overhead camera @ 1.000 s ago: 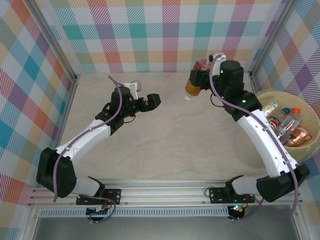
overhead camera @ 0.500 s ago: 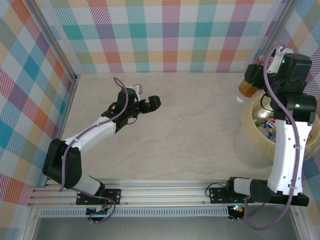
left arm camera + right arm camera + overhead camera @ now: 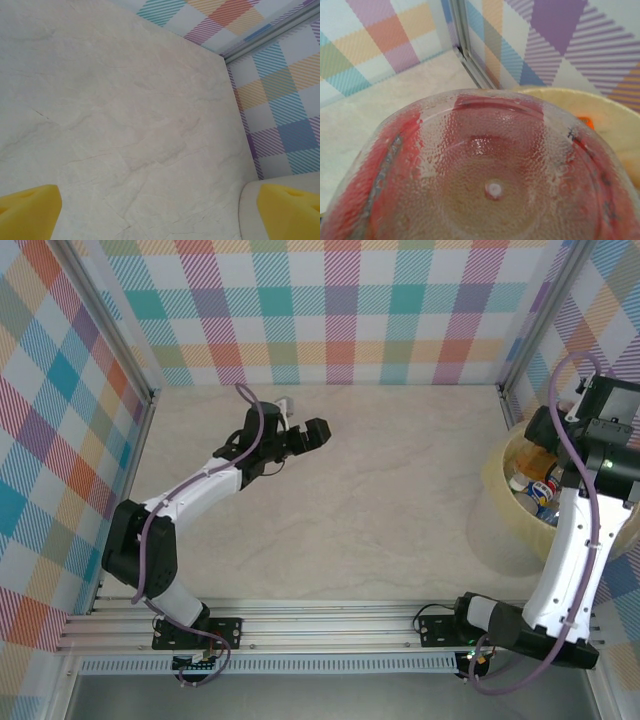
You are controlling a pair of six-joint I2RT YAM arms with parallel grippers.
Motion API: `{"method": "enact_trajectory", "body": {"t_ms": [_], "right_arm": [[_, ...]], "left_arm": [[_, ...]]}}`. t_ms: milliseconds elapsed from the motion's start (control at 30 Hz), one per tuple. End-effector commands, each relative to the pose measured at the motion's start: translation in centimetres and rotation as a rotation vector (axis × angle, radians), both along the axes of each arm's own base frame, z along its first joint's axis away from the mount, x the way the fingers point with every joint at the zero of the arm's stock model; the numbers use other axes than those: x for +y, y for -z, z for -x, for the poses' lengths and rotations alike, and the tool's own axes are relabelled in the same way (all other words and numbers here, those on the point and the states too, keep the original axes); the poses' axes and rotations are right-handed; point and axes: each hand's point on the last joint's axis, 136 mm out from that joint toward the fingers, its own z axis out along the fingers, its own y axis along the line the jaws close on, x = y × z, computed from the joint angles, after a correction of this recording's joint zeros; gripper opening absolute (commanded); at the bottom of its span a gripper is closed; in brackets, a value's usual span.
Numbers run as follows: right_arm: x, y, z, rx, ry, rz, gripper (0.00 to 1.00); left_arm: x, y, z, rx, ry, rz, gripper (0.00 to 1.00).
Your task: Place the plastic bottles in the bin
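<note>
The larger plastic bottle (image 3: 539,457) hangs over the small bottles inside, and the bin's opening lies below, so my right gripper needs to lower it toward them and release it.
A larger plastic bottle (image 3: 539,457) with brown liquid and a red label hangs over the bin (image 3: 497,483), a pale-yellow tub at the right edge. My right gripper (image 3: 545,443) is shut on it. In the right wrist view the bottle's dimpled base (image 3: 492,190) is right up against the camera and hides the fingers, with the bin's rim (image 3: 560,95) behind it. Several small bottles (image 3: 545,491) lie inside the bin. My left gripper (image 3: 310,434) is open over the table's back left, its yellow fingertips (image 3: 27,212) wide apart with nothing between them.
Plaid walls close the table on three sides, with a metal post (image 3: 470,50) in the back right corner beside the bin. The pale marbled tabletop (image 3: 380,510) stretches between the two arms. An orange cap (image 3: 585,121) peeks out in the bin.
My right arm has swung from the back middle to the right, carrying the brown bottle over the bin. My left gripper has shifted slightly back and right, still open.
</note>
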Motion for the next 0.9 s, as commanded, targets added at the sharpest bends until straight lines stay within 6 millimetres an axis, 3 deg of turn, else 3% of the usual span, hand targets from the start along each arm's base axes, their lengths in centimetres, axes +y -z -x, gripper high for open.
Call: {"method": "enact_trajectory", "body": {"t_ms": [0, 133, 200, 300, 467, 600, 867], "right_arm": [[-0.2, 2.5, -1.2, 0.063, -0.029, -0.075, 0.48], [1.1, 3.5, -2.6, 0.062, -0.109, -0.171, 0.51], [0.8, 4.6, -2.6, 0.117, -0.089, -0.182, 0.52], [-0.3, 5.7, -1.4, 0.199, -0.019, -0.175, 0.54], [0.0, 5.6, 0.6, 0.252, 0.021, -0.194, 0.61], [-1.3, 5.9, 2.5, 0.311, 0.112, -0.142, 0.79], [-4.0, 4.2, 4.8, 0.333, 0.268, -0.01, 0.95]], "left_arm": [[-1.2, -0.2, 0.1, 0.037, 0.018, 0.035, 1.0], [-1.5, -0.3, 0.1, 0.042, 0.017, 0.024, 1.0], [-1.7, -0.4, 0.2, 0.043, 0.02, 0.019, 1.0], [-1.9, -0.6, 0.2, 0.043, 0.024, 0.006, 1.0], [-2.3, -0.3, 0.1, 0.054, 0.036, -0.012, 1.0], [-2.7, -0.2, -0.1, 0.059, 0.047, -0.014, 1.0], [-2.7, 0.1, -0.1, 0.065, 0.046, -0.023, 1.0]]}}
